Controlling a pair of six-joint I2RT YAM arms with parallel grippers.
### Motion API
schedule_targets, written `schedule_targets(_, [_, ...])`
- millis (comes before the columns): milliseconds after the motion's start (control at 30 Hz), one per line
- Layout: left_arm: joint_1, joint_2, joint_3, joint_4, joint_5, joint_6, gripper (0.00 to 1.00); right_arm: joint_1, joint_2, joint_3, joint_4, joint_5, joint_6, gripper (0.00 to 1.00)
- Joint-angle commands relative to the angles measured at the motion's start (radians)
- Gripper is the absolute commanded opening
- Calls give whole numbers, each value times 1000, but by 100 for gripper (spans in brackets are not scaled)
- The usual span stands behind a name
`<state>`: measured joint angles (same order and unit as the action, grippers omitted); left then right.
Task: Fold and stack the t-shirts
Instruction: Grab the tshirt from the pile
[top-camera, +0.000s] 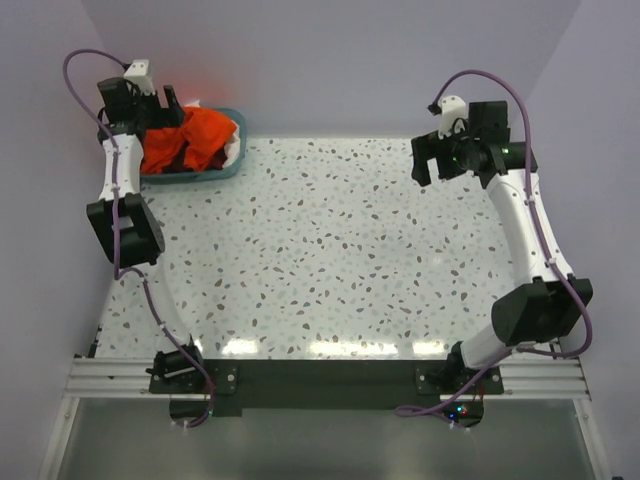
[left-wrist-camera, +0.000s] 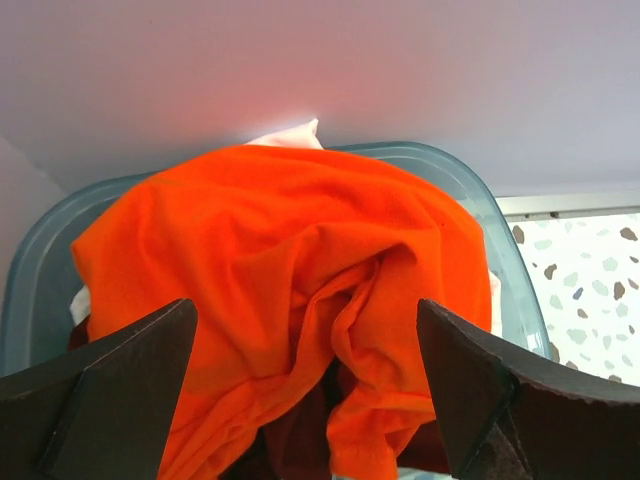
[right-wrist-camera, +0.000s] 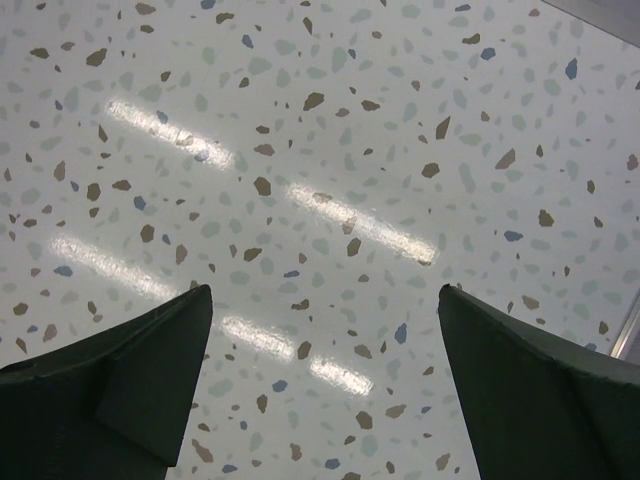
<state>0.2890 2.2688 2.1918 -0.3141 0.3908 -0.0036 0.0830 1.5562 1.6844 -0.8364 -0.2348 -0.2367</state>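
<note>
My left gripper comes down and to the right in the top view onto the orange-red t-shirt's raised fold (top-camera: 203, 131) (left-wrist-camera: 372, 262) next, at the very top of the basket's pile.
A bright orange-red t-shirt (top-camera: 205, 135) lies crumpled on top of the pile in the teal basket (top-camera: 222, 170) at the table's far left corner. In the left wrist view the orange-red t-shirt (left-wrist-camera: 280, 250) fills the basket (left-wrist-camera: 480, 200), with dark maroon cloth (left-wrist-camera: 300, 430) under it and white cloth (left-wrist-camera: 290, 135) at the back. My left gripper (top-camera: 170, 103) hovers open just above the pile, its fingers (left-wrist-camera: 130, 370) apart on either side of an orange fold. My right gripper (top-camera: 432, 160) is open and empty above the bare table at the far right.
The speckled white tabletop (top-camera: 330, 260) stretches between the arms. A pale wall stands right behind the basket. The table's far right edge (right-wrist-camera: 625, 330) shows in the right wrist view.
</note>
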Motion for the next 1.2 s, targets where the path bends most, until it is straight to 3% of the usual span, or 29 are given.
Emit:
schedule_targets(0, [-17,46,74,118,42,-52,96,3,-4,60,13,-11,0,99])
schedule_targets(233, [-68,97,71,171,105,-78,96,1,-25,49,22,-38,-21,99])
schedule_targets(367, [-85,138,92,182,47,-75,96,1,-44,31,19,-34,-41,99])
schedule_targets(467, [-90,159,112,179,-1,-61,86,1,-44,37,10,-15,-53,99])
schedule_targets(567, [-97,169,129,170,-18,-49,70,1,-47,40,10,-5,-61,99])
schedule_targets(767, [-105,169,154,156,-49,-27,32,0,-56,34,10,11,-67,99])
schedule_targets(800, [-106,167,161,156,-49,-26,20,1,-56,34,10,11,-67,99])
schedule_targets(867, [-108,153,196,167,-53,-30,10,1,-51,29,16,15,-66,98])
schedule_targets(900, [-109,143,207,176,-59,-33,0,1,-48,28,22,28,-46,98])
schedule_targets(1167, [-140,-69,210,383,-37,-16,0,0,-59,-32,89,54,45,93])
